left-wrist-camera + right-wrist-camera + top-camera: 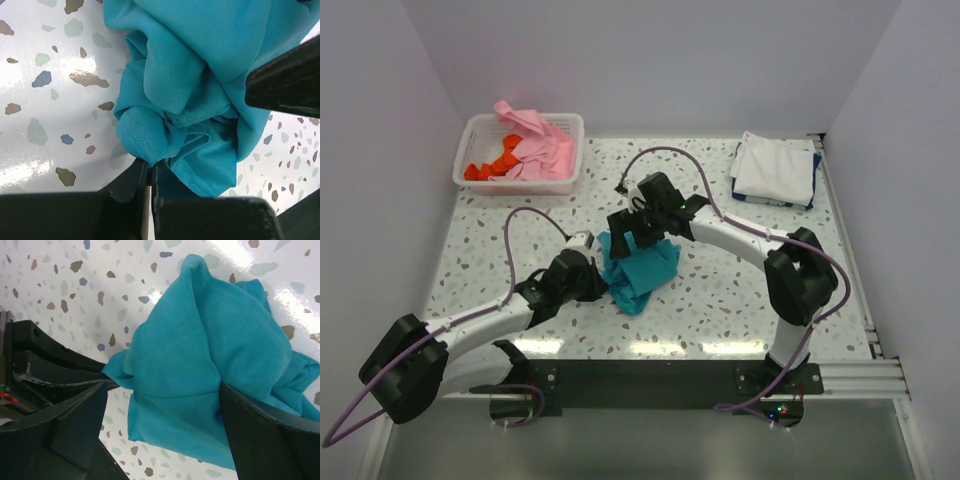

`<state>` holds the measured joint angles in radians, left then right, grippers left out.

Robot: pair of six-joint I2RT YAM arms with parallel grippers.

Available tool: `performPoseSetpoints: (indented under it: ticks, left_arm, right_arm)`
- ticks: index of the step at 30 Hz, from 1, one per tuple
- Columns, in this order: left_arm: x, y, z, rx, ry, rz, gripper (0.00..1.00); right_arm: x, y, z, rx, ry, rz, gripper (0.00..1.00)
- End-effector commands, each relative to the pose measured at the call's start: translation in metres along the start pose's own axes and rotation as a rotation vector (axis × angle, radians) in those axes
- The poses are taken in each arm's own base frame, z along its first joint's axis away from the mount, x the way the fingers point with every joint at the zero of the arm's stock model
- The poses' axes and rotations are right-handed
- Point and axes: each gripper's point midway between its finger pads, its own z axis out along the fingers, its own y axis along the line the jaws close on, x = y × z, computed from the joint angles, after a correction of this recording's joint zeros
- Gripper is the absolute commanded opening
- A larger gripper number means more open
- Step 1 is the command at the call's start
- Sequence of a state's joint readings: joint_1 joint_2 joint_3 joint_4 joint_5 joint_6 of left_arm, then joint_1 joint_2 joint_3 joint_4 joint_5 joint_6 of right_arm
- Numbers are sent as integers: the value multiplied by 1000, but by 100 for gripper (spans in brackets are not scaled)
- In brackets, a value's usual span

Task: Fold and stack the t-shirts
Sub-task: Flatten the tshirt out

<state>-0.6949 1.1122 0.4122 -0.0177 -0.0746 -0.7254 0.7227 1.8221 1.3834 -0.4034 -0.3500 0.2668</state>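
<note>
The shirt is bunched up, so the robot's left gripper next needs to lift the shirt's hemmed edge, carry it outward, and let go while still well above the tabletop, so that the edge drops near the basket.
A crumpled teal t-shirt (645,272) lies bunched at the middle of the speckled table. My left gripper (605,283) is at its left side. In the left wrist view the left gripper (150,170) is shut on a pinched fold of the shirt's hemmed edge (145,145). My right gripper (638,235) hangs over the shirt's far edge. In the right wrist view the right gripper (160,425) is open, its two fingers straddling a raised hump of the teal cloth (210,340); the right finger (265,440) touches the cloth.
A white slatted basket (565,135) at the back left holds a pink t-shirt (545,150) and an orange-red one (485,168). At the back right a folded white t-shirt (770,165) lies on a dark blue one (790,200). White walls enclose the table.
</note>
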Motion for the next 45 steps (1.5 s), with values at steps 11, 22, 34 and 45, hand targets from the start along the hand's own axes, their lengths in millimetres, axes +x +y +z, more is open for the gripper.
performPoseSetpoints:
  ticks: [11, 22, 34, 45]
  left_arm:
    - [-4, -1, 1, 1, -19, -28, 0]
    - [-5, 9, -4, -60, -24, -28, 0]
    - [-64, 17, -35, -218, -191, -26, 0]
    - [-164, -12, -124, -236, -480, -67, 0]
  right_arm:
    - [13, 22, 5, -34, 28, -50, 67]
    - [32, 8, 6, 106, 77, -125, 19]
    - [-24, -10, -92, 385, -265, -82, 0]
    - [-52, -25, -250, 634, -596, -32, 0]
